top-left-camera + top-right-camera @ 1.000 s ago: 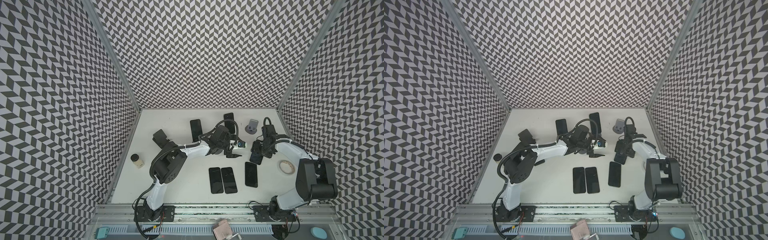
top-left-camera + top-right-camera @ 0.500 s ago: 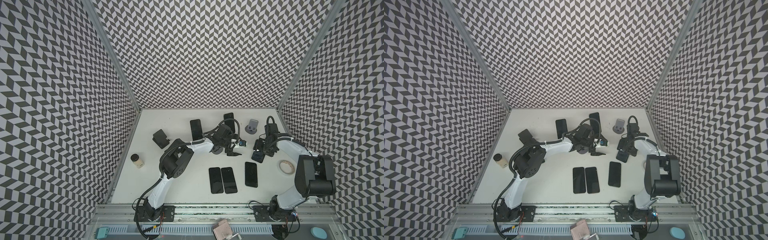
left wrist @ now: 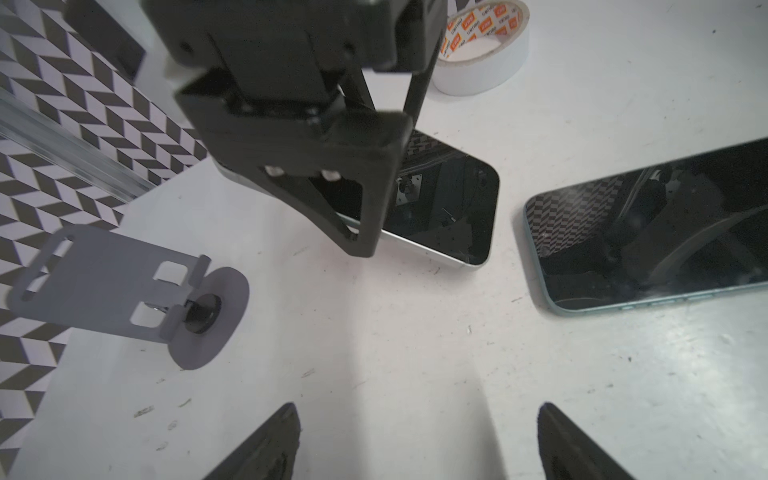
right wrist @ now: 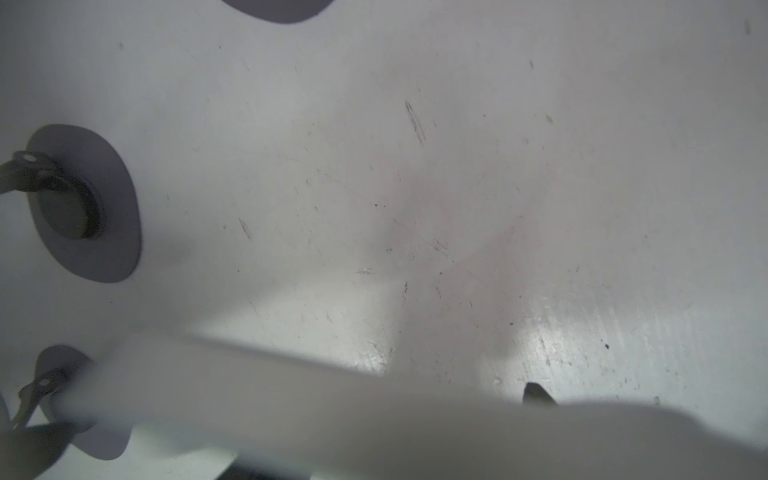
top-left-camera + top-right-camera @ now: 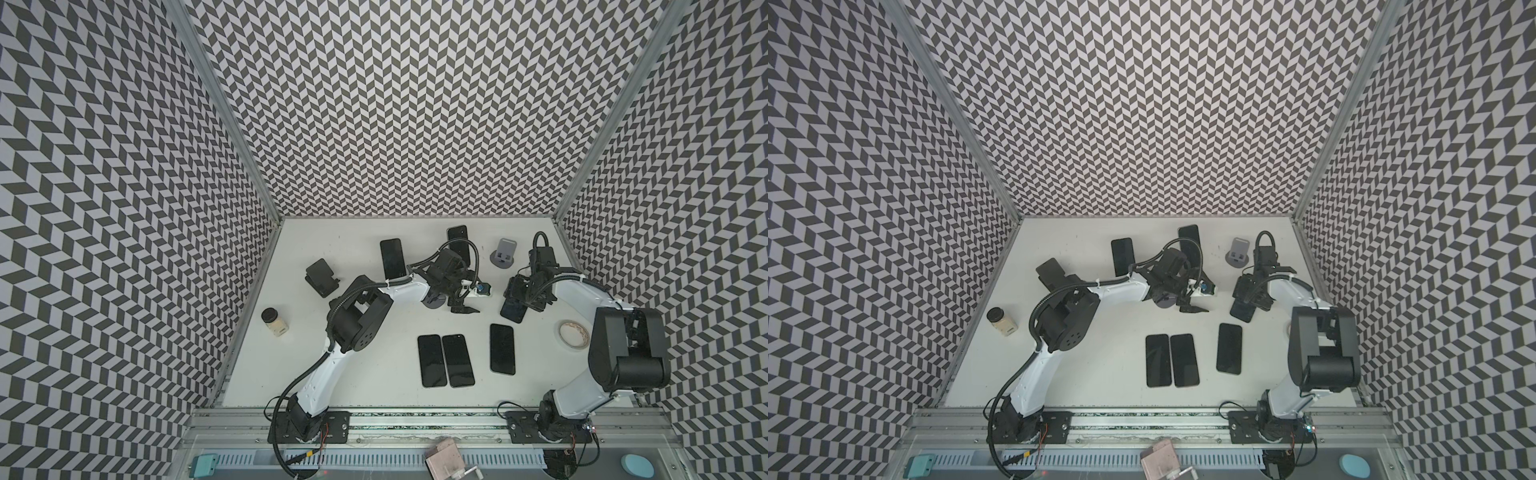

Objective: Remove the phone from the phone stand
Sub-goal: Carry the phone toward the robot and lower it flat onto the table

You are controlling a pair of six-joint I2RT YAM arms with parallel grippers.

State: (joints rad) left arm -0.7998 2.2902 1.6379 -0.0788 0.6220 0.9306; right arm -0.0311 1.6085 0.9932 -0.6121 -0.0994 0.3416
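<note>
Next, my right gripper brings the tilted dark phone flat down onto the bare table just below and releases it. This is because that table is free of stands and other phones.
My right gripper [image 5: 519, 291] is shut on a dark phone [image 5: 512, 309] with a silver edge and holds it tilted, low end close to the table. The left wrist view shows that phone [image 3: 453, 208] between the right fingers [image 3: 361, 224]. In the right wrist view the phone [image 4: 374, 415] is a blurred band across the jaws. The phone stand's dark round base [image 5: 434, 301] shows under my left wrist, with no phone on it. Beside it my left gripper [image 5: 467, 299] stands open over bare table, fingertips [image 3: 286, 440] wide apart.
An empty grey stand [image 5: 503, 259] stands at the back right and a black stand [image 5: 321, 276] at the left. Phones lie flat in front [image 5: 444, 360], [image 5: 502, 349], and two more sit at the back [image 5: 392, 257]. A tape roll [image 5: 573, 332] and a jar [image 5: 274, 321] sit near the sides.
My left jaws have stayed wide open and the left arm's elbow has swung right and back. The right gripper has kept hold of the phone in nearly the same place.
</note>
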